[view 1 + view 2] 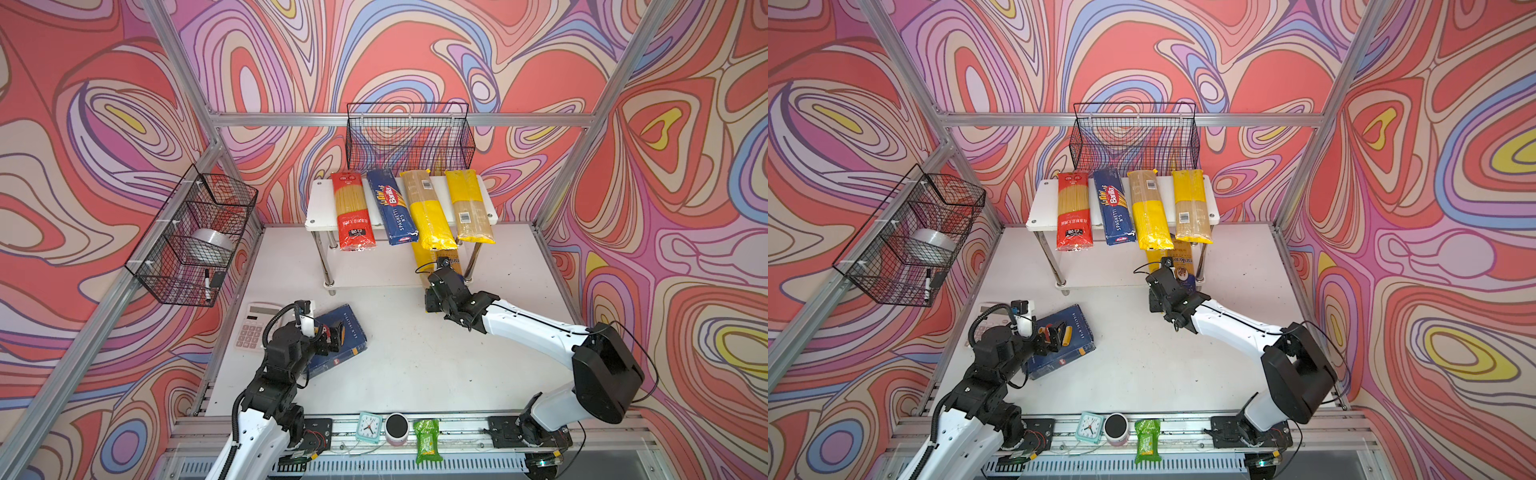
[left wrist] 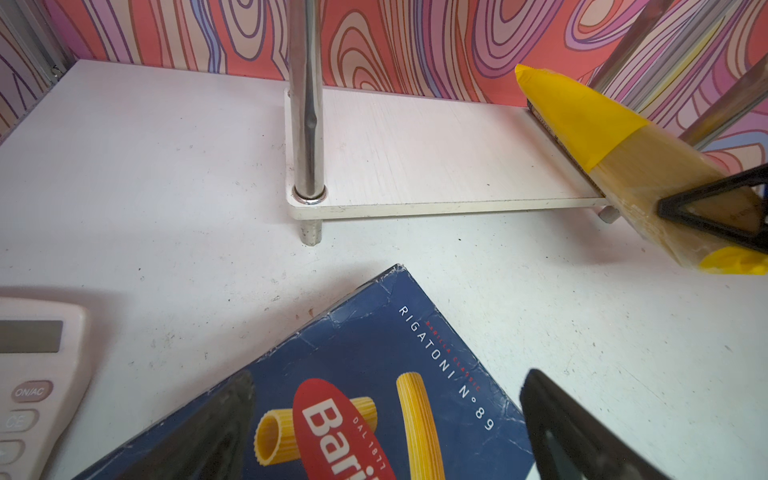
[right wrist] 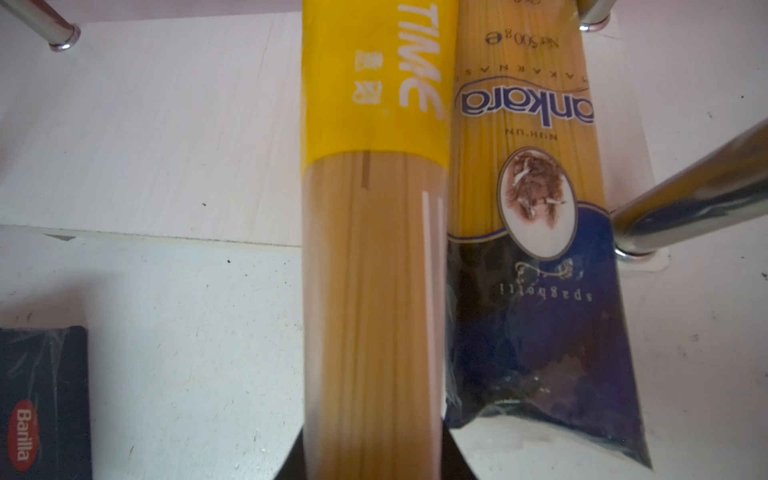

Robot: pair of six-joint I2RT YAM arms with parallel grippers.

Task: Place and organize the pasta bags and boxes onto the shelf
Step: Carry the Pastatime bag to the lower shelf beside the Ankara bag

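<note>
My right gripper pushes the jutting Pastatime bag outward and down to release it next, since the lower board's strip (image 3: 288,196) beside the blue-and-gold bag (image 3: 532,291) lies outward and below.
The white shelf (image 1: 322,208) carries on its top board the red bag (image 1: 352,212), the narrow Barilla spaghetti box (image 1: 390,205) and two yellow-and-clear bags (image 1: 426,208) (image 1: 469,205). My right gripper (image 3: 374,461) is shut on the yellow Pastatime bag (image 3: 374,249), whose far end is held up above the lower board (image 3: 145,124), beside the blue-and-gold bag (image 3: 532,291). The wide rigatoni box (image 2: 374,353) lies flat on the table. My left gripper (image 2: 386,436) hovers open just over it, one finger above the box and the other past its edge.
A chrome shelf leg (image 3: 685,199) stands close beside the blue-and-gold bag. A calculator (image 1: 257,328) lies left of the rigatoni box. Black wire baskets hang on the back wall (image 1: 409,137) and left wall (image 1: 191,237). A clock (image 1: 368,426), a round cup (image 1: 396,428) and a green packet (image 1: 428,440) line the front rail.
</note>
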